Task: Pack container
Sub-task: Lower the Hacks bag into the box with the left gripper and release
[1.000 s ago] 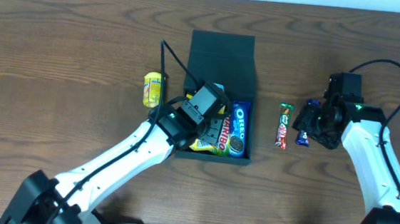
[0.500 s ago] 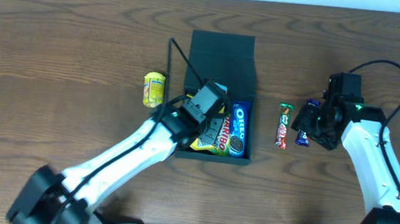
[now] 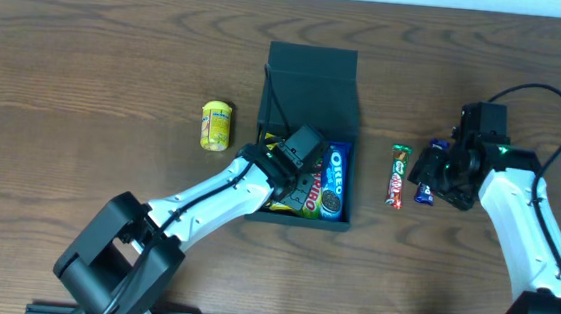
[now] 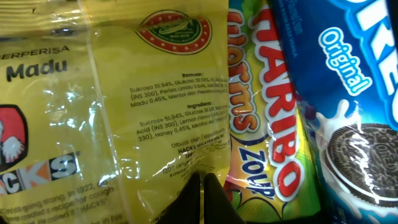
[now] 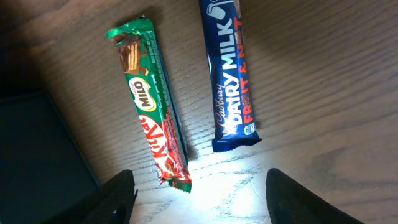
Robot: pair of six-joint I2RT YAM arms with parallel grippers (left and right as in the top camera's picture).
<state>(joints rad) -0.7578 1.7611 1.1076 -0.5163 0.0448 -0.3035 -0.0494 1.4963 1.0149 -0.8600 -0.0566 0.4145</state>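
Observation:
My right gripper next lowers its open fingers astride the lettered near half of the blue Dairy Milk bar (image 5: 231, 74) below, whose narrow width fits between them.
The container (image 3: 312, 79) is a dark teal box with its flap lid laid open toward the back. It holds a blue Oreo pack (image 3: 335, 181), a Haribo bag (image 4: 261, 112) and a yellow sweets packet (image 4: 112, 93). My left gripper (image 4: 203, 180) is down inside the box, shut, its tips against the yellow packet's lower edge. My right gripper (image 5: 199, 186) hovers open just above the table, over the near ends of a Kit Kat Milo bar (image 5: 149, 118) and a blue Dairy Milk bar (image 5: 231, 74), with nothing between its fingers.
A small yellow can (image 3: 216, 125) lies on the table left of the box. The Kit Kat bar (image 3: 397, 174) sits between the box and my right gripper (image 3: 435, 174). A corner of the box (image 5: 37, 155) shows in the right wrist view.
My left gripper has shut and shifted a little right and deeper into the box. The right arm has hardly moved.

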